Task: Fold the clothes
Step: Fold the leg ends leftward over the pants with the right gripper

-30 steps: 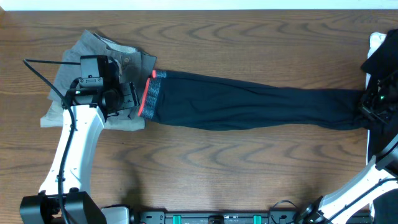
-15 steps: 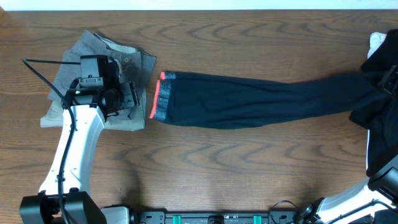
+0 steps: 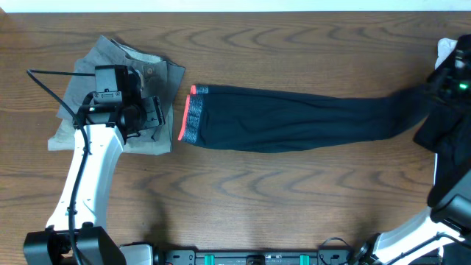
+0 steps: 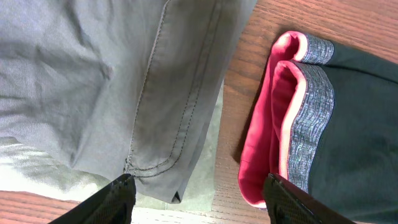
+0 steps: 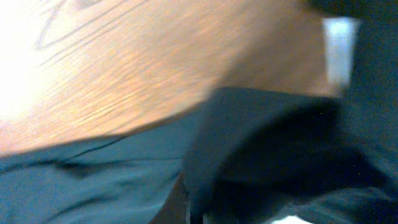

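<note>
My right gripper will swing the leg ends over to the waistband [image 3: 195,118] next and then open.
The dark navy trousers [image 3: 294,125] lie stretched across the table. Their mottled grey, coral-edged waistband [image 3: 191,116] is at the left, just apart from the grey shorts [image 3: 110,70]. My left gripper [image 3: 151,114] hovers open and empty over the right edge of the shorts. In the left wrist view its fingers [image 4: 205,199] frame the shorts [image 4: 112,81] and the waistband [image 4: 311,118]. My right gripper [image 3: 444,87] is at the far right, shut on the leg ends and holding them raised. The right wrist view is blurred and shows dark trouser fabric [image 5: 93,174] over the jaws.
The grey button-front shorts lie crumpled at the left under my left arm. A thin black cable [image 3: 51,90] sticks out to the left of that arm. A white object [image 3: 445,48] sits at the right edge. The table's far edge [image 3: 235,10] runs along the top.
The right gripper pulled the trousers to the right and lifted the leg ends. The waistband slid off the shorts. The left arm has not moved.
</note>
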### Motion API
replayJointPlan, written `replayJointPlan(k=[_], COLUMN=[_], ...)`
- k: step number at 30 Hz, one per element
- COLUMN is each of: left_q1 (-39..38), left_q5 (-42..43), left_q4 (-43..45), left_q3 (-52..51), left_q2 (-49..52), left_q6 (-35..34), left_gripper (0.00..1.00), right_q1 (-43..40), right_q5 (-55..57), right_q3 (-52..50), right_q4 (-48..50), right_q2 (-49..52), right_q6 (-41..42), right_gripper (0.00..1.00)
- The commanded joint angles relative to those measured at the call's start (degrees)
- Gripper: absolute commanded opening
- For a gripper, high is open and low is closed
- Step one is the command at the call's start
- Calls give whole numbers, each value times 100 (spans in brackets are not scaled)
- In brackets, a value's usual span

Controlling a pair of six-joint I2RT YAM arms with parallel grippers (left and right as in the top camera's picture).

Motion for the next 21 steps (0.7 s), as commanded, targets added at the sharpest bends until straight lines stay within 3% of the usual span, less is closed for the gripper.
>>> replayJointPlan(k=[1, 14, 21], left_q1=[9, 9, 9], left_q5=[-7, -9, -9], left_q4=[-26, -15, -17], left_q3=[118, 118, 118], left_q2=[-92, -496, -546], left_q6=[7, 9, 9], left_gripper=[68, 68, 68], right_q1=[850, 4253, 5672], right_q5=[-669, -452, -577], right_q3=[138, 118, 118], right_q4=[-55, 592, 1753], right_q2=[-44, 109, 695], right_q6=[-153, 402, 1187], right_gripper=[1, 1, 1])
